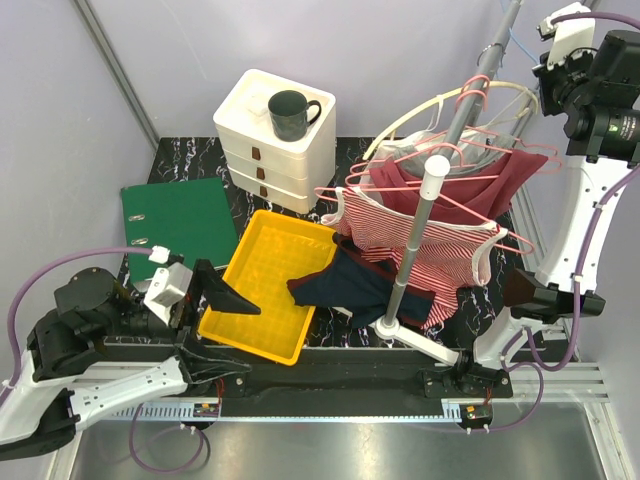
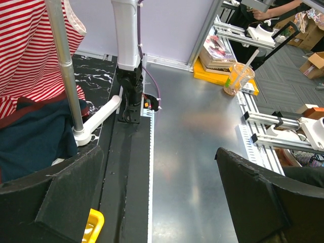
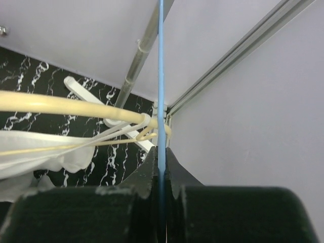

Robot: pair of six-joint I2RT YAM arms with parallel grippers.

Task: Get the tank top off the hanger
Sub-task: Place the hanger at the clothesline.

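A pink hanger (image 1: 470,210) carries the striped tank top, so I will next ease my right gripper back and let go of the thin blue hanger wire between its fingers.
A red-and-white striped tank top (image 1: 420,235) hangs on a pink hanger (image 1: 470,210) on the rack pole (image 1: 425,215), and its hem shows in the left wrist view (image 2: 25,50). High at the back right, my right gripper (image 1: 552,40) is shut on a thin blue hanger wire (image 3: 161,76), which runs straight up between the jaws (image 3: 161,152). I cannot tell which garment hangs on that wire. A cream hanger (image 3: 76,106) carrying white cloth (image 3: 35,152) lies just left of it. My left gripper (image 1: 225,325) is open and empty (image 2: 159,152), raised near the yellow tray.
A maroon top (image 1: 470,175) hangs behind the striped one. A navy garment (image 1: 365,285) lies at the pole's foot and over the yellow tray (image 1: 262,290). A green folder (image 1: 180,225) and white drawers (image 1: 270,140) with a dark mug (image 1: 290,112) stand at the back left.
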